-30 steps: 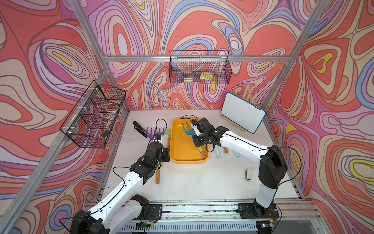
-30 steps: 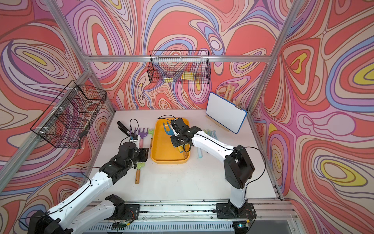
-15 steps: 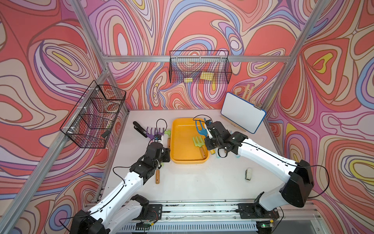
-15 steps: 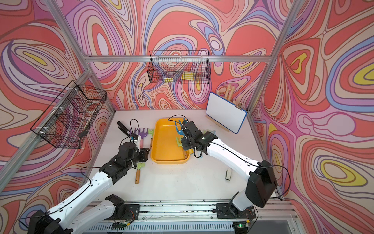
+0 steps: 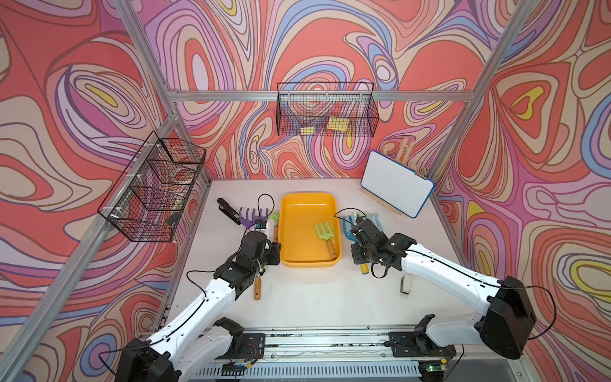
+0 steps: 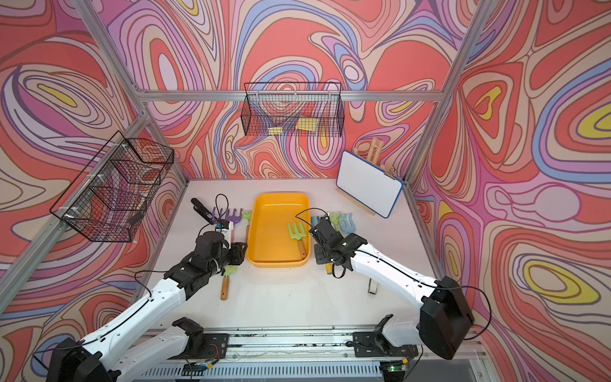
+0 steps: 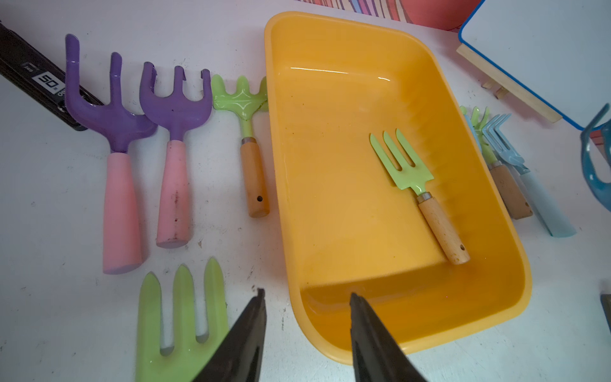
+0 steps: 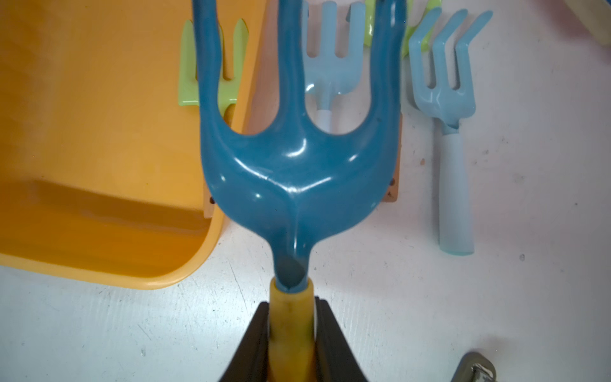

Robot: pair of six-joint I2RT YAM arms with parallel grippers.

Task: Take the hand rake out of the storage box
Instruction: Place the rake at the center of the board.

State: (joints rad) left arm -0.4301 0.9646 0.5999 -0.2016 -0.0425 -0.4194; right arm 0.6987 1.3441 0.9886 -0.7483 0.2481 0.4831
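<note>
The tool in my right gripper goes back and down next, and the gripper releases the hand rake (image 5: 347,229), since bare tabletop lies below and back, clear of the light blue rakes.
The storage box (image 5: 309,264) (image 6: 277,263) is a yellow-orange tray in the middle of the table. My right gripper (image 8: 291,307) (image 5: 357,247) is shut on the yellow handle of a dark blue hand rake (image 8: 297,172) (image 5: 347,229). It holds the rake just outside the box's right rim, above the table. A green fork with a wooden handle (image 5: 325,236) (image 7: 406,165) lies inside the box by its right wall. My left gripper (image 7: 306,293) (image 5: 274,254) is open and holds nothing. It hovers over the table just left of the box's near left corner.
Left of the box lie two purple rakes (image 7: 145,109), a green rake (image 7: 246,106), a black stapler (image 5: 228,210) and a green fork (image 7: 182,317). Light blue rakes (image 8: 443,86) lie to the right. A whiteboard (image 5: 396,183) stands at the back right, and a small metal object (image 5: 406,284) near my right arm. Wire baskets (image 5: 325,109) hang on the walls.
My right arm has carried the blue hand rake from above the box's far end rightward over the right rim, and it now holds it beside the box. The left arm has stayed put.
</note>
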